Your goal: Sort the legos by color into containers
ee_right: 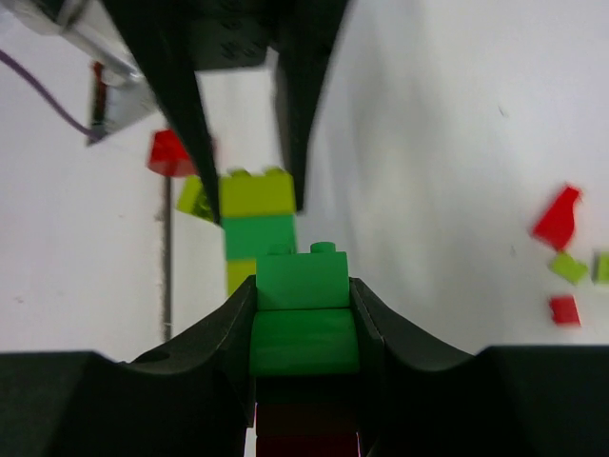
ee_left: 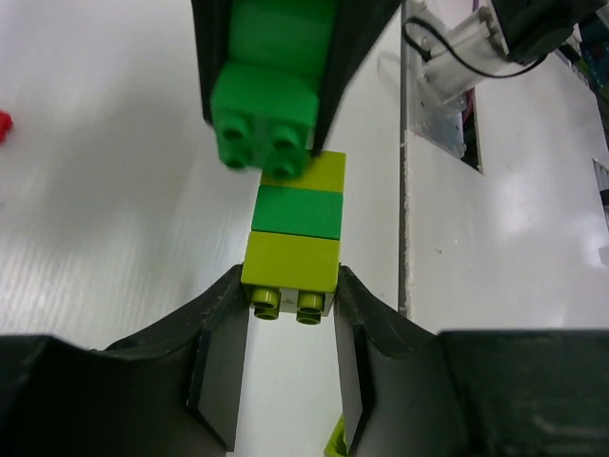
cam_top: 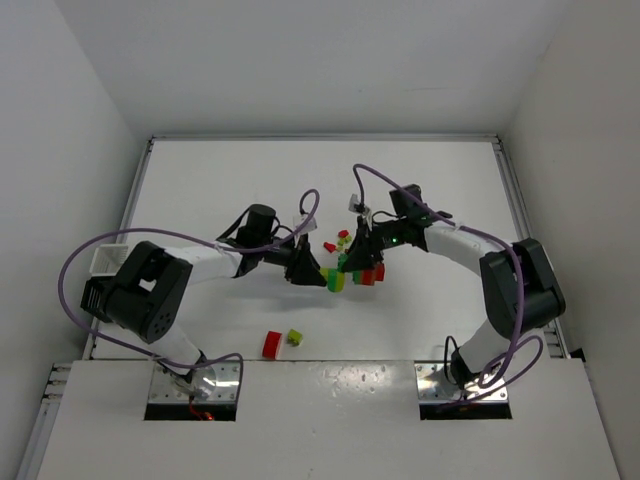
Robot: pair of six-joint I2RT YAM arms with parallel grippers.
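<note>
The dark green stack goes down onto bare tabletop next. My right gripper will lower to there, farther up and slightly to the right in the top view, clear of the left gripper, and release.
My left gripper (cam_top: pixel 312 270) (ee_left: pixel 290 290) is shut on the lime end brick of a short lime-green-lime lego stack (ee_left: pixel 296 224) (cam_top: pixel 335 279). My right gripper (cam_top: pixel 357 260) (ee_right: pixel 304 290) is shut on a dark green lego stack (ee_right: pixel 304 319) (ee_left: pixel 269 100) with red bricks behind it (cam_top: pixel 371 274). The two stacks sit end to end above the table's middle; I cannot tell whether they touch. Loose legos: a red brick (cam_top: pixel 272 343) and a lime brick (cam_top: pixel 294 337) near the front, small red and lime pieces (cam_top: pixel 331 246) (ee_right: pixel 557 217) behind. One white container (cam_top: pixel 108 260) stands at the far left.
The left arm's bulky elbow (cam_top: pixel 145 290) sits beside the white container. The raised table rim (cam_top: pixel 322 138) runs along the back. Grey mounting plates (cam_top: pixel 195 385) with wiring are at the near edge.
</note>
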